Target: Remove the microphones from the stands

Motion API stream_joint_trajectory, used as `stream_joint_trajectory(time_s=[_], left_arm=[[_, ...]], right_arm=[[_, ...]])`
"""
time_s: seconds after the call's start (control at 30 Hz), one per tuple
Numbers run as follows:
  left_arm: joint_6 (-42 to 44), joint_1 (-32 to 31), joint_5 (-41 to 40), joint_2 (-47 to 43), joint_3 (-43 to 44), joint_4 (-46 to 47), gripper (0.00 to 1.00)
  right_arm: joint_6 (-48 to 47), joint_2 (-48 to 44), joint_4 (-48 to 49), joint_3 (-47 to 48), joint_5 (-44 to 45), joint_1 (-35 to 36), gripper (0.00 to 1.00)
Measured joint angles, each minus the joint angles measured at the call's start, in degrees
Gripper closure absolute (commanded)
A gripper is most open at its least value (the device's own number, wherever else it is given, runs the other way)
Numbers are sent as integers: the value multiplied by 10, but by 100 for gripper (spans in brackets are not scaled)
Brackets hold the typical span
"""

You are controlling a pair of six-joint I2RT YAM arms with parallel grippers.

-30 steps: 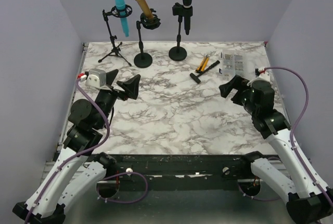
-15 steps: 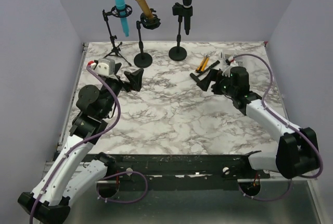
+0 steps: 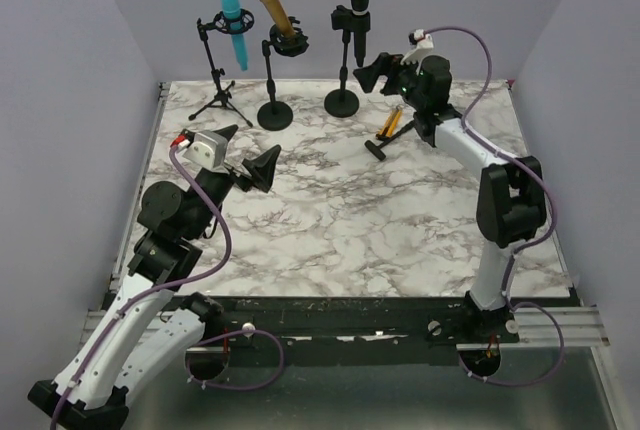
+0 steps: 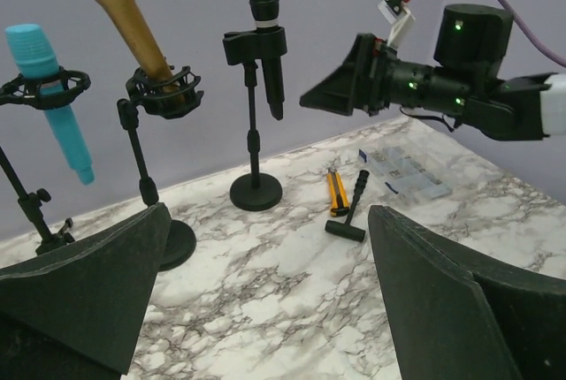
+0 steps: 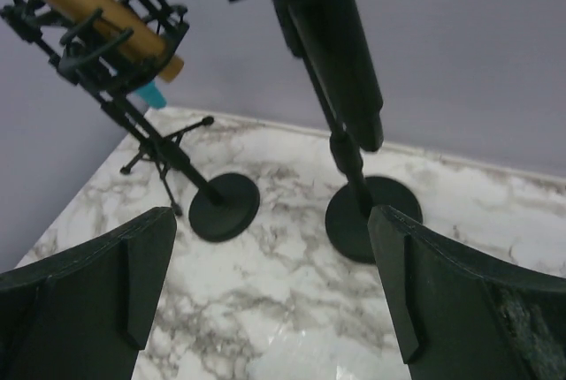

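My right gripper moves outward and toward the black microphone's lower end next, bringing the open fingers around it, since that end hangs bare below the microphone's clip.
Three microphones stand in stands at the back of the marble table: a blue one [image 3: 234, 25], a gold one [image 3: 272, 5] and a black one [image 3: 359, 10] clipped upright on a round-base stand [image 3: 341, 103]. My right gripper [image 3: 372, 68] is open and empty, raised just right of the black microphone, apart from it. In the right wrist view the black microphone [image 5: 340, 35] hangs above and ahead between the open fingers [image 5: 442, 300], and the gold microphone [image 5: 80, 4] is at upper left. My left gripper [image 3: 245, 155] is open and empty over the table's left side, facing the stands [image 4: 256, 190].
A yellow utility knife [image 3: 392, 122] and a black hammer-like tool [image 3: 390, 138] lie under the right arm. A clear plastic box [image 4: 402, 172] lies to their right. The blue microphone's tripod [image 3: 222, 100] and the gold microphone's round base [image 3: 275, 115] stand at back left. Walls close in on three sides.
My right arm has stretched from the right side far back and up to beside the black microphone. My left gripper shifted slightly and stays open.
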Motion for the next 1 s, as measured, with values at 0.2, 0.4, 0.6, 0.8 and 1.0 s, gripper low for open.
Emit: stream_joint_trajectory(time_s=[0.2,0.4,0.6,0.8,1.0], left_arm=[[13,-6,-3,4,-6,3,1],[24,-14,-3,8,-12,8,1],[39,-17,-15,22,-23,21,3],[64,-24,-16,43,-33,25,4],[78,-24,-17,42,-42,31,4]], right_arm=[[-25,106,2,143,5,-7,4],[-42,203,1,266,-14,-15,16],[-54,272,10,322,-47,-18,31],[-54,315,29,353,-79,-18,41],[-47,351,31,417,-101,-18,61]])
